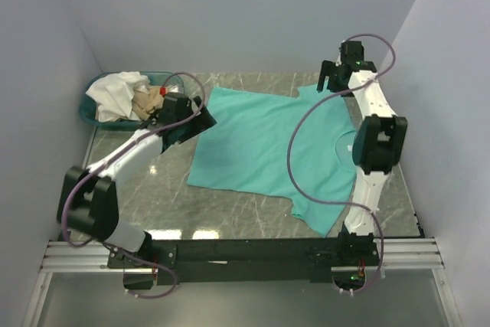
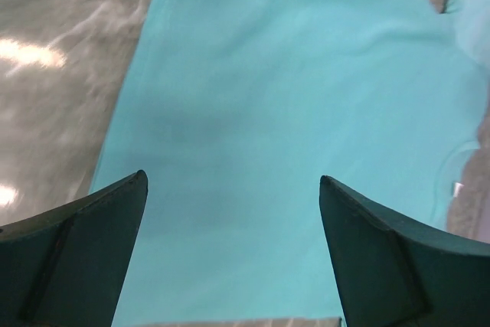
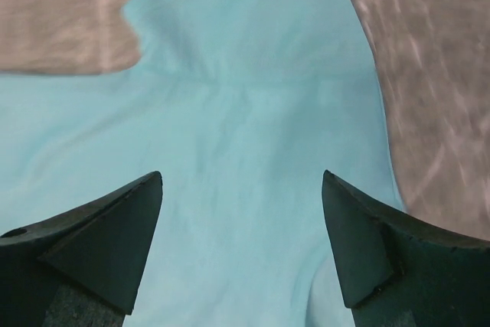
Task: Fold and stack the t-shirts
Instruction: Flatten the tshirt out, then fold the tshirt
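I need to bring my left gripper back and down onto the hem's near corner, where the cloth meets bare marble, because that corner is below my gripper and back from it.
The teal-green t-shirt lies spread flat on the marble table, collar toward the right. My left gripper hovers open over its left hem edge. In the left wrist view the cloth fills the space between the fingers, and the white neck tag shows at the far right. My right gripper stands open above the far sleeve, with nothing between its fingers. A white t-shirt and a tan-beige one lie crumpled in the basket.
The shallow teal basket sits in the far left corner, just behind my left gripper. White walls close in the table on the left, right and back. Bare marble shows in front of the shirt.
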Motion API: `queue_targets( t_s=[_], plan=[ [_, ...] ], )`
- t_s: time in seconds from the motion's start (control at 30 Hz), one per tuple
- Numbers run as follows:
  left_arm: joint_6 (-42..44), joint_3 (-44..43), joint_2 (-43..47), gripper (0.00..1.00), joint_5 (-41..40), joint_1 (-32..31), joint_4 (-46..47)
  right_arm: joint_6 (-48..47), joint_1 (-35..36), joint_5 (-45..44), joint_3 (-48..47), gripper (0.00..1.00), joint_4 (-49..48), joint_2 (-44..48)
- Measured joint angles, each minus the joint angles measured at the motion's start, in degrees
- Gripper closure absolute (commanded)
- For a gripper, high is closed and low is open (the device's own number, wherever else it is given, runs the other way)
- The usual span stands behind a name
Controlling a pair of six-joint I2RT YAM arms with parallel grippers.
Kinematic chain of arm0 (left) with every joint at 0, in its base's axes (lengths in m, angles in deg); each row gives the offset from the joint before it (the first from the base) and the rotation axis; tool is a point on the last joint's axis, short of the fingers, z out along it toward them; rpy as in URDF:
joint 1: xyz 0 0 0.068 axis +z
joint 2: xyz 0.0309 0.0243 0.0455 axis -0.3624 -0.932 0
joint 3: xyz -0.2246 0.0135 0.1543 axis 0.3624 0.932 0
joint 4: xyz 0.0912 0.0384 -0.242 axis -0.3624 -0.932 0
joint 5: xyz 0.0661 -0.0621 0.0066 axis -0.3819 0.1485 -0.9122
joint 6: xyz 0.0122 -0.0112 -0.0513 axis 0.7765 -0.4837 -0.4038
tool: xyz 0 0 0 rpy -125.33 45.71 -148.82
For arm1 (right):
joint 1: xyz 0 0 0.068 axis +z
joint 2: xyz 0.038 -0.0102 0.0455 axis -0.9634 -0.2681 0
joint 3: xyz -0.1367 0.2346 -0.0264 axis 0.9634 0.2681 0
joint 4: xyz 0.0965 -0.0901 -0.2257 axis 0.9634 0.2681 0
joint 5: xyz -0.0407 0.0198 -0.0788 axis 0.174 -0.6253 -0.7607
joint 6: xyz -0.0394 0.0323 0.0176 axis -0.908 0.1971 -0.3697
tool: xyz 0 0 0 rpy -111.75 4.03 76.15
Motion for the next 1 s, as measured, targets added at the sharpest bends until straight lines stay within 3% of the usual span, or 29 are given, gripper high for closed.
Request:
queue_targets(
  t_s=[0.17, 0.3, 0.43, 0.6, 0.83, 0.9, 0.93, 1.0],
  plan=[
    [-3.96, 13.25, 15.50, 0.01, -3.06, 0.00, -0.72, 5.53, 2.47, -3.52, 24.98, 0.09, -6.84, 28.00],
    [-7.23, 24.70, 22.69, 0.01, -3.82, 0.00, -3.08, 11.76, 4.90, -4.15, 47.56, 0.09, -13.42, 50.23],
    [-9.73, 32.52, 25.99, 0.12, -3.54, 0.00, -4.68, 16.57, 9.38, -5.14, 64.61, 0.09, -15.02, 63.41],
    [-11.28, 34.95, 26.32, 0.28, -3.19, 0.00, -3.91, 20.22, 15.15, -8.76, 72.63, 0.11, -11.69, 68.50],
    [-12.70, 35.93, 24.68, 0.58, -2.69, 0.00, -1.29, 23.02, 16.09, -12.15, 76.24, 0.12, -6.73, 79.56],
    [-12.81, 35.93, 23.93, 0.62, -2.64, 0.00, -0.79, 23.43, 16.11, -12.74, 76.43, 0.12, -5.25, 81.22],
    [-12.74, 36.00, 23.67, 0.71, -2.54, 0.00, -0.37, 23.61, 16.15, -13.00, 76.67, 0.12, -4.68, 81.83],
    [-12.87, 36.61, 23.10, 0.77, -2.10, 0.00, 1.25, 23.85, 16.15, -13.33, 77.33, 0.12, -3.72, 82.60]
  ],
)
